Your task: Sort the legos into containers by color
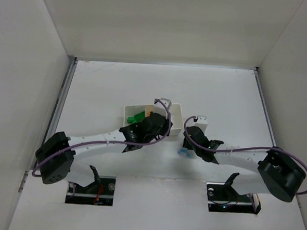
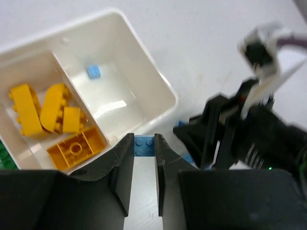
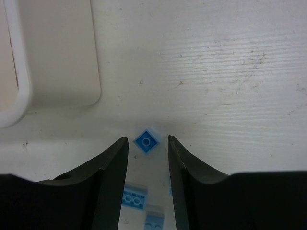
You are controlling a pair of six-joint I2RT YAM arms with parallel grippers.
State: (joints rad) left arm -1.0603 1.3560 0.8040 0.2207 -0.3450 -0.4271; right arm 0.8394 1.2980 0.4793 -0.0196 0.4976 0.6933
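I should next move my left gripper over the white tray's end section [image 1: 175, 117] [image 2: 110, 91] and open it there, because a light-blue lego like mine is already inside.
In the left wrist view my left gripper [image 2: 144, 139] is shut on a small light-blue lego [image 2: 144, 146], just outside the near corner of the white tray [image 2: 158, 84]. The tray's end compartment holds one light-blue lego [image 2: 94, 71]. Its middle compartment holds several yellow-orange legos [image 2: 57, 122], and a bit of green [image 2: 4, 155] shows past them. My right gripper [image 3: 147, 140] hangs open over the table, with a tiny light-blue lego [image 3: 146, 142] lying between its fingertips, touching neither. Two more light-blue legos [image 3: 134, 196] lie further back between the fingers. From above, my left gripper [image 1: 155, 128] is over the tray's near edge.
The right arm [image 2: 240, 134] stands close to my left gripper's right side. The tray's rounded corner [image 3: 19, 96] is at the upper left of the right wrist view. Loose light-blue legos [image 1: 183, 153] lie on the table by the right gripper [image 1: 189, 140]. White walls enclose the table.
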